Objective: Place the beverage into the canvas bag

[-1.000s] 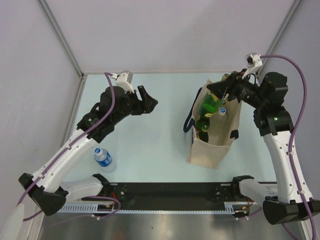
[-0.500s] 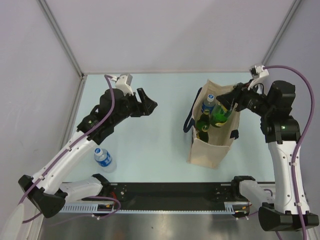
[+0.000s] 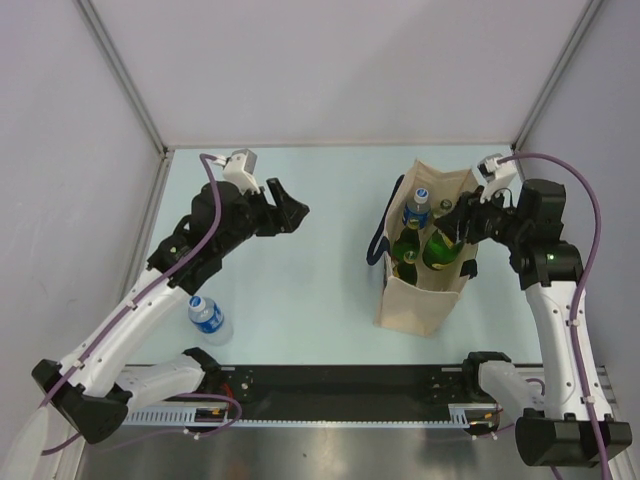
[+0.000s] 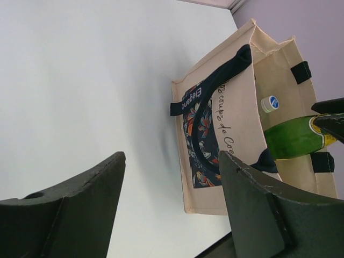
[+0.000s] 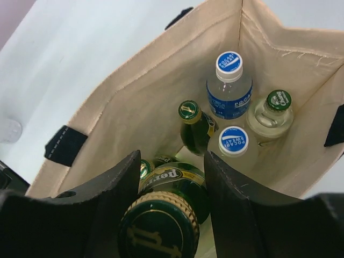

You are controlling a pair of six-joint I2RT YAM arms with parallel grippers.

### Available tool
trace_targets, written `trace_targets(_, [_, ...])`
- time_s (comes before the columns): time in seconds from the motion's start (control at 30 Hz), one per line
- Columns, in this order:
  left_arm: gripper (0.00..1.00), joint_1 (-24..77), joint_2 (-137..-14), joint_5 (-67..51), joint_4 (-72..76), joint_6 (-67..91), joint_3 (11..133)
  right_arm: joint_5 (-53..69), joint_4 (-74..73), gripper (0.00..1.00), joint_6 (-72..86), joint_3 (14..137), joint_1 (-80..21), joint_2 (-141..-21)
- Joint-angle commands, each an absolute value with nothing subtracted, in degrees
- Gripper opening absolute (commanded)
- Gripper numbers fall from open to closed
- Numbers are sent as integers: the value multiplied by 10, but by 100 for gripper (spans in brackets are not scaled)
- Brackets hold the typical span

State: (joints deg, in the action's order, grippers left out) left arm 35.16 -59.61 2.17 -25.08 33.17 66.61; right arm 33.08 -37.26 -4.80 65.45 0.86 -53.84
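Empty space shows beside the other green bottles in the bag. I will move my right gripper down and back into the bag's near end [image 3: 433, 281] to release the green glass bottle there.
The canvas bag [image 3: 425, 300] stands upright right of the table's middle, beige with dark straps, and also shows in the left wrist view [image 4: 236, 140]. My right gripper [image 3: 463, 224] is over its open top, shut on the neck of a green glass bottle [image 3: 438, 248] that hangs partly inside the mouth. In the right wrist view the bottle's gold-rimmed cap [image 5: 158, 228] sits between the gripper's [image 5: 172, 161] black fingers, above the bag's inside wall [image 5: 145, 102]. My left gripper [image 3: 290, 207] hovers open and empty left of the bag [image 4: 172, 158].
Inside the bag stand two blue-capped clear bottles [image 5: 229, 64], two more green bottles [image 5: 189, 113] and a clear bottle with a green cap [image 5: 278, 100]. A blue-labelled water bottle [image 3: 208, 318] stands on the table by the left arm. Walls enclose the table on three sides.
My right gripper has swung the green bottle from a slanted pose at the bag's far end to nearly upright and lower, into the bag's mouth. The left gripper drifted slightly left.
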Motion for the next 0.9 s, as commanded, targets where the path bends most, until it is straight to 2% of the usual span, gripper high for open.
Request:
trace_targets(0.0, [76,345,-581,15,-233,338,659,335,-306,0,-79,645,10,-510])
trace_targets(0.27, [76,344,-574,17,-234,338,653,318,-294,0,-119,589,2,-497])
trace_targets(0.87, [76,339,-568,14,-233,339,642,233,-236,0,-181,476,-105,-489])
